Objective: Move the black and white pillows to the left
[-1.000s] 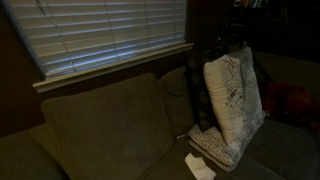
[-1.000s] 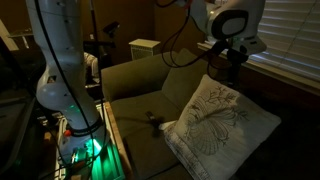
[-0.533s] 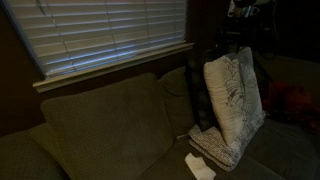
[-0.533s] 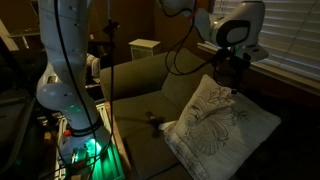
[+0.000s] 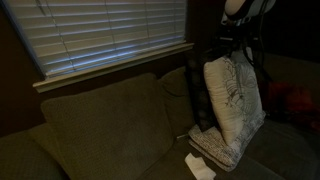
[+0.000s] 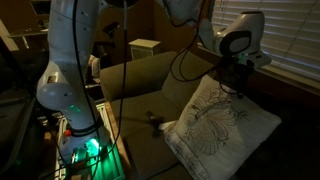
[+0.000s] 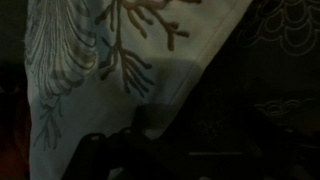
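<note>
My gripper will move down a little onto the white pillow's top edge (image 6: 235, 95) (image 7: 180, 108) where it meets the dark fabric, because that edge is just below the gripper's fingers.
The white pillow (image 5: 236, 98) with a dark branching plant print stands on edge on the olive sofa; it also fills the lower right of an exterior view (image 6: 222, 125). Pressed behind it is the black pillow (image 5: 199, 100), mostly hidden. My gripper (image 5: 240, 40) hangs just above the white pillow's top edge, by its upper corner in an exterior view (image 6: 238, 84), holding nothing. In the wrist view the white pillow (image 7: 110, 55) shows at upper left and dark speckled fabric (image 7: 275, 45) at right. The jaws there are lost in shadow and appear open.
A greyish-white pillow (image 5: 213, 150) lies under the white one, with a white paper (image 5: 200, 166) on the seat beside it. Olive back cushions (image 5: 100, 125) sit below window blinds (image 5: 110, 35). The robot base (image 6: 78, 148) glows green beside the sofa. A small dark item (image 6: 152, 120) lies on the seat.
The arm has come in from above and lowered the gripper toward the top edge of the white pillow. The pillows have not moved.
</note>
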Robot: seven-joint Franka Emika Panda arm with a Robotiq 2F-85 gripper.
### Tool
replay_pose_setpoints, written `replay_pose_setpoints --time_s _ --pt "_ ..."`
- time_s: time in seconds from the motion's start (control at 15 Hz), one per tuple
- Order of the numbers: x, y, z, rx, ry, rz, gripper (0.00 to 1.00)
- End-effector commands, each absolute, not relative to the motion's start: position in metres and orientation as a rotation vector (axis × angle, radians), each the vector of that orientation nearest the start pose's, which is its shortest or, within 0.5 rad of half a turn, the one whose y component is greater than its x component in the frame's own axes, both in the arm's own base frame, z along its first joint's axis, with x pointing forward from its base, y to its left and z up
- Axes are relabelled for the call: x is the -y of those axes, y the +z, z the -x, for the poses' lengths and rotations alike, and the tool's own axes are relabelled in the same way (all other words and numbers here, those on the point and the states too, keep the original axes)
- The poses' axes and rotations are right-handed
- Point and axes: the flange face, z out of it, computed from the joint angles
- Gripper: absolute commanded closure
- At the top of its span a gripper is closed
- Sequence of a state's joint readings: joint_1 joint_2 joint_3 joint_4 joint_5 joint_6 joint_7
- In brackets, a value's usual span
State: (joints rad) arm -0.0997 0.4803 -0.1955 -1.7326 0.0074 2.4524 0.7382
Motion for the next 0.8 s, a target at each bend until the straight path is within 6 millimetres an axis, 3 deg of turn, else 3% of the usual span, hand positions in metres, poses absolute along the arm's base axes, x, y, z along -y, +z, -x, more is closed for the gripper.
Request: replay_pose_setpoints --time_s 0.0,0.27,0.33,0.4,0.73 --pt "0.184 0.324 -0.676 -1.485 -0.457 2.741 0.0" --pt "0.179 0.316 -0.68 -1.483 -0.422 2.739 0.0" --pt "0.179 0.314 -0.681 -1.492 -0.409 2.742 0.25" --pt "0.18 0.312 -0.681 -1.502 -0.397 2.742 0.26" --pt "0.181 0.3 -0.683 -1.552 -0.346 2.756 0.62"
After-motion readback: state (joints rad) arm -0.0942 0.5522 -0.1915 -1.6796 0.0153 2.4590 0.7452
